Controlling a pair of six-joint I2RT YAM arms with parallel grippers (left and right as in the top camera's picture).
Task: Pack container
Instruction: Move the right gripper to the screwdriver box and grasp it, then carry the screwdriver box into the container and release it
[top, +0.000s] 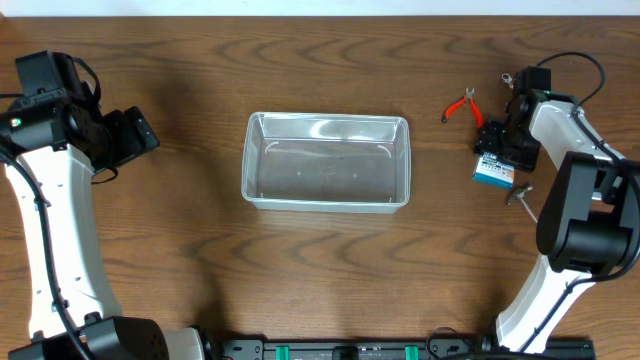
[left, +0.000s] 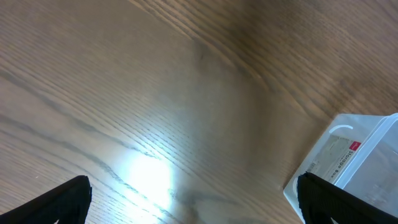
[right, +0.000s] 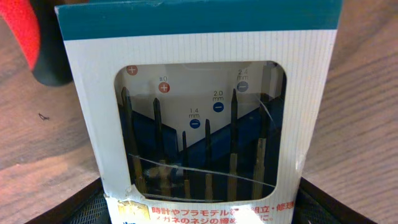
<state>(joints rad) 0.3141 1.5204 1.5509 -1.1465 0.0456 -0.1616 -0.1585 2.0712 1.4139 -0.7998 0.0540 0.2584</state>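
Note:
The container's empty bottom lies left of my right gripper in the overhead view, so next my right gripper will raise the box (top: 493, 170) past the container's rim, lower and release it.
The container (top: 327, 160), a clear plastic bin with a rim, stands empty in the middle of the table; one corner of it, with a label, shows in the left wrist view (left: 354, 155). My left gripper (top: 140, 135) hangs open over bare wood to its left, its dark fingertips (left: 68, 199) wide apart with nothing between them. At the right, a blue-and-white box of small screwdrivers (right: 199, 118) fills the right wrist view. My right gripper (right: 202, 205) is shut on the box (top: 493, 170), a finger (right: 81, 208) pressed against each side.
Red-handled pliers (top: 462, 105) lie just behind the box, and their handle shows at the upper left of the right wrist view (right: 31, 37). A small metal tool (top: 520, 193) lies in front of the box. The right arm's base stands at the near edge.

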